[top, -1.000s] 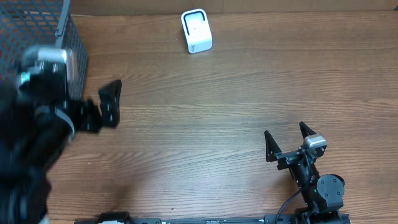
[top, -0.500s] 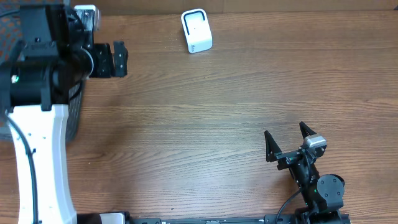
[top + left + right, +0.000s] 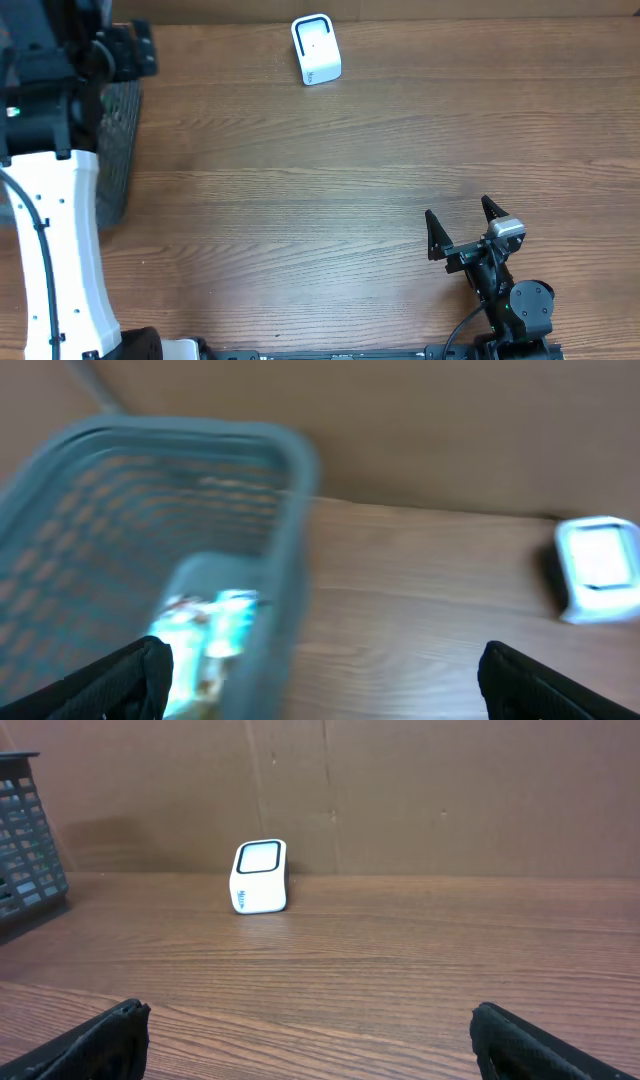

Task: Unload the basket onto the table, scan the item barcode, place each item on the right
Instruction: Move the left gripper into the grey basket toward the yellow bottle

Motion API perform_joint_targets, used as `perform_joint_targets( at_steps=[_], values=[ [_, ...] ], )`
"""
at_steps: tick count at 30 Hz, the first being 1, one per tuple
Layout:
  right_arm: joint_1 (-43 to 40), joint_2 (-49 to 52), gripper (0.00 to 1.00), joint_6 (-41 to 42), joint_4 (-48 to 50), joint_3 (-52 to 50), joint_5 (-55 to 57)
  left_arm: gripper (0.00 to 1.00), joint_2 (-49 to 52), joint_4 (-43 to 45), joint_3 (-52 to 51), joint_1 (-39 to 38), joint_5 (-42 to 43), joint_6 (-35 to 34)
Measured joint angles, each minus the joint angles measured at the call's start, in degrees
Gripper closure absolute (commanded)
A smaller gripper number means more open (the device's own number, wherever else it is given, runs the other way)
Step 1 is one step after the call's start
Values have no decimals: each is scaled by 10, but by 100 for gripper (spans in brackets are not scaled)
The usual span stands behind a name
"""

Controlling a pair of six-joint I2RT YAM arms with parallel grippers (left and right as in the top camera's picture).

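I need to move my left gripper to its left in the wrist view next, past the basket's side and down to close, as the basket's inside is below it that way.
A blurred teal-and-white item (image 3: pixel 215 625) lies inside the grey mesh basket (image 3: pixel 290 510) at the table's back left. My left gripper (image 3: pixel 322 680) hovers open above the basket's right wall and holds nothing. From overhead, the left gripper (image 3: pixel 135 50) sits over the basket (image 3: pixel 118 130), and the arm hides the basket's inside. The white scanner (image 3: pixel 316 48) stands at the back centre, also seen as the scanner (image 3: pixel 260 876) and scanner (image 3: pixel 597 568). My right gripper (image 3: pixel 462 228) rests open and empty near the front right, with its fingertips (image 3: pixel 118 1030) wide apart.
A brown cardboard wall (image 3: pixel 420 790) closes off the back of the wooden table (image 3: pixel 330 180). The left arm's white link (image 3: pixel 55 250) runs along the left edge. The basket's corner (image 3: pixel 25 840) shows at the left of the right wrist view.
The left arm has swung from the table's mid-left toward the back left, ending over the basket with its jaws still open. The right arm has not moved.
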Motion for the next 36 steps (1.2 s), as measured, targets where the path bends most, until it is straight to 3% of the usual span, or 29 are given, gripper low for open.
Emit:
perform_joint_targets(
  at_steps=[8,16,27,36],
  values=[
    [0,0,0,0,0,0,0,0,8,-17,0,139,-20,0],
    [0,0,0,0,0,0,0,0,70,-74,2,236,56,5],
    [0,0,0,0,0,0,0,3,209,-145,2,270,145,71],
    [0,0,0,0,0,0,0,14,275,-172,2,270,156,92]
  ],
)
